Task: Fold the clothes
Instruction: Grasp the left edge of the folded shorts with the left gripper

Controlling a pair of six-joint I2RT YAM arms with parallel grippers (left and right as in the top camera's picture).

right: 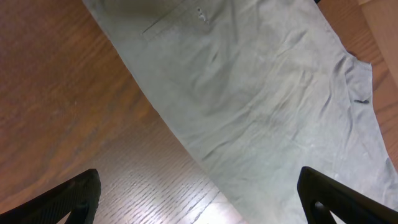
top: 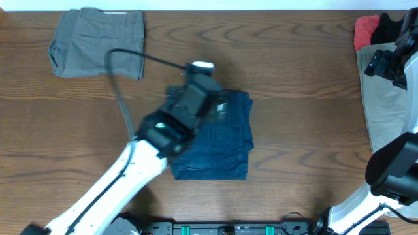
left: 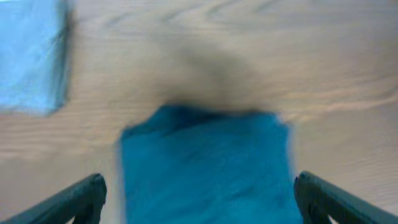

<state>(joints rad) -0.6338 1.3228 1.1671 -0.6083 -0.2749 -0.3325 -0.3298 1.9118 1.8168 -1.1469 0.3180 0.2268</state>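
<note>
I should move my left gripper back, to the left in the overhead view and down onto the navy shorts' side edge (left: pixel 129 183) next. The bare wood there leaves room for my fingers.
The navy blue shorts (top: pixel 225 140) lie folded into a rectangle at the table's middle. My left gripper (top: pixel 199 81) hovers over their far left corner, open and empty. In the blurred left wrist view the blue fabric (left: pixel 205 168) fills the space between my spread fingers (left: pixel 199 202). Folded grey shorts (top: pixel 98 42) lie at the far left and show in that view too (left: pixel 31 56). My right gripper (top: pixel 392 65) is open over the khaki-beige garment (top: pixel 385 104) at the right edge; the right wrist view shows the garment (right: pixel 261 93) below my wide fingers (right: pixel 199 199).
Red (top: pixel 366 29) and black (top: pixel 390 27) pieces lie piled at the far right corner. The brown wooden table (top: pixel 307 98) shows bare wood between the navy shorts and the khaki garment. A black cable (top: pixel 121 72) loops from my left arm.
</note>
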